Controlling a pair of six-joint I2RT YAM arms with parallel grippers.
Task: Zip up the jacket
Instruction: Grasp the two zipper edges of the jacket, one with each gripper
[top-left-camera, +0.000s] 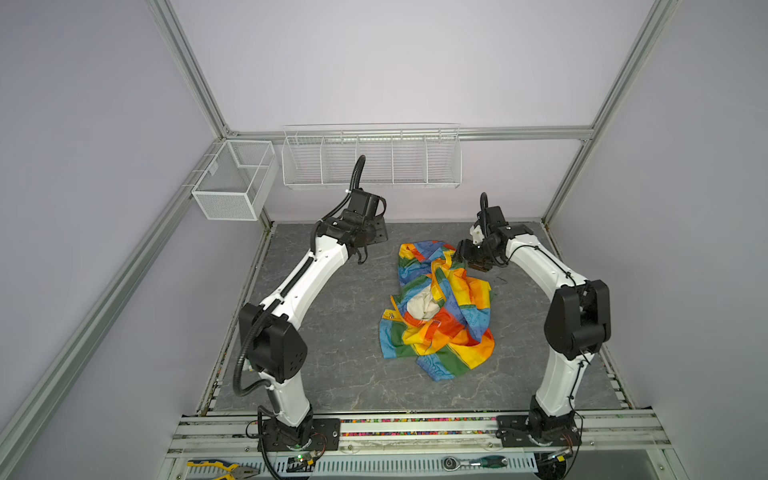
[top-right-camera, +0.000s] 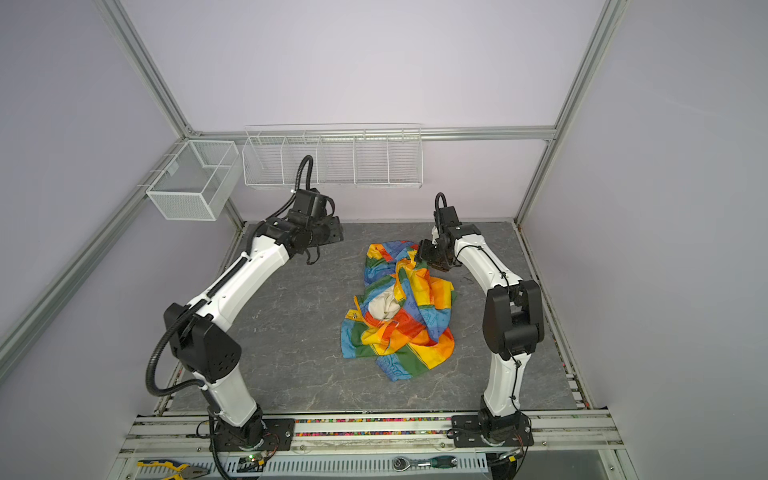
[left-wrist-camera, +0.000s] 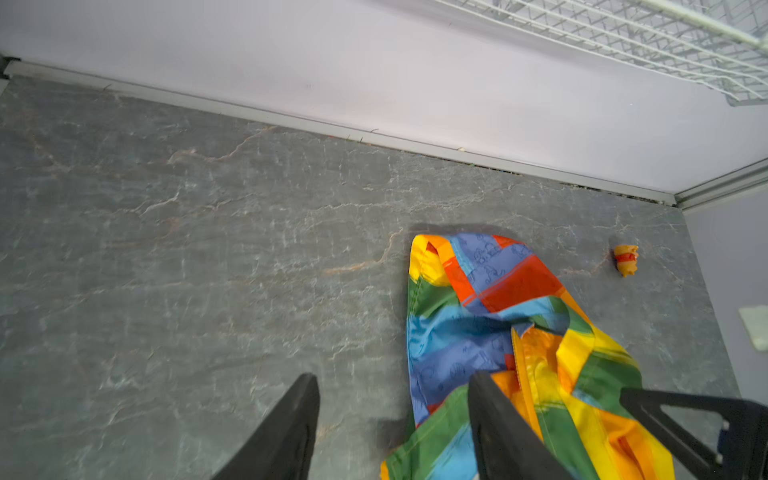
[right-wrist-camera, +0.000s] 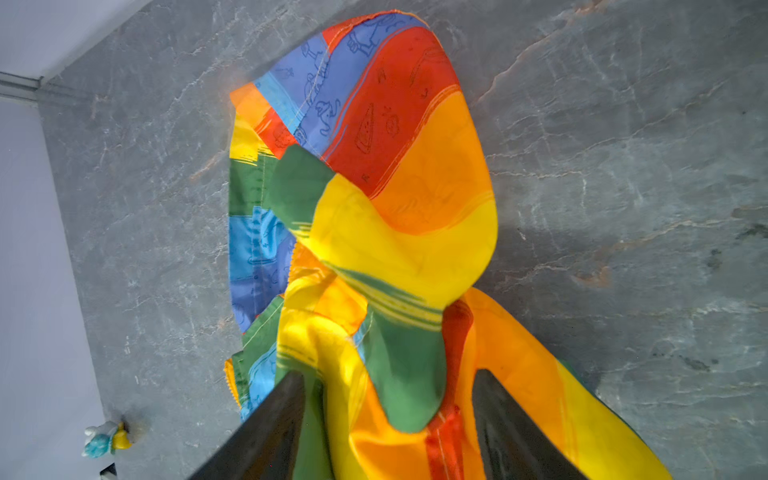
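My left gripper moves down and back next onto the jacket's orange-edged green corner (top-left-camera: 394, 299) (left-wrist-camera: 387, 465), below it toward the base, since its fingers hover off the jacket.
The jacket (top-left-camera: 440, 307) (top-right-camera: 399, 307) lies crumpled at the table's middle, rainbow stripes outward, and a patch of cream lining (top-left-camera: 422, 303) shows. My left gripper (top-left-camera: 379, 233) (top-right-camera: 335, 232) hovers at the back left, apart from the cloth. In its wrist view the left gripper (left-wrist-camera: 392, 380) is open over bare table, one finger (left-wrist-camera: 490, 411) in front of the jacket (left-wrist-camera: 478, 332). My right gripper (top-left-camera: 462, 250) (top-right-camera: 422, 250) is at the jacket's far end. The right gripper (right-wrist-camera: 388, 376) has its jaws wide apart, with loose folds of the jacket (right-wrist-camera: 395, 208) between them.
A white wire rack (top-left-camera: 372, 160) hangs on the back wall and a mesh basket (top-left-camera: 232, 183) on the left wall. A small orange-red object (left-wrist-camera: 625, 259) lies near the back edge and a small blue-yellow figure (right-wrist-camera: 104, 440) near the left edge. Pliers (top-left-camera: 220, 469) and a ratchet (top-left-camera: 473, 462) rest on the front rail.
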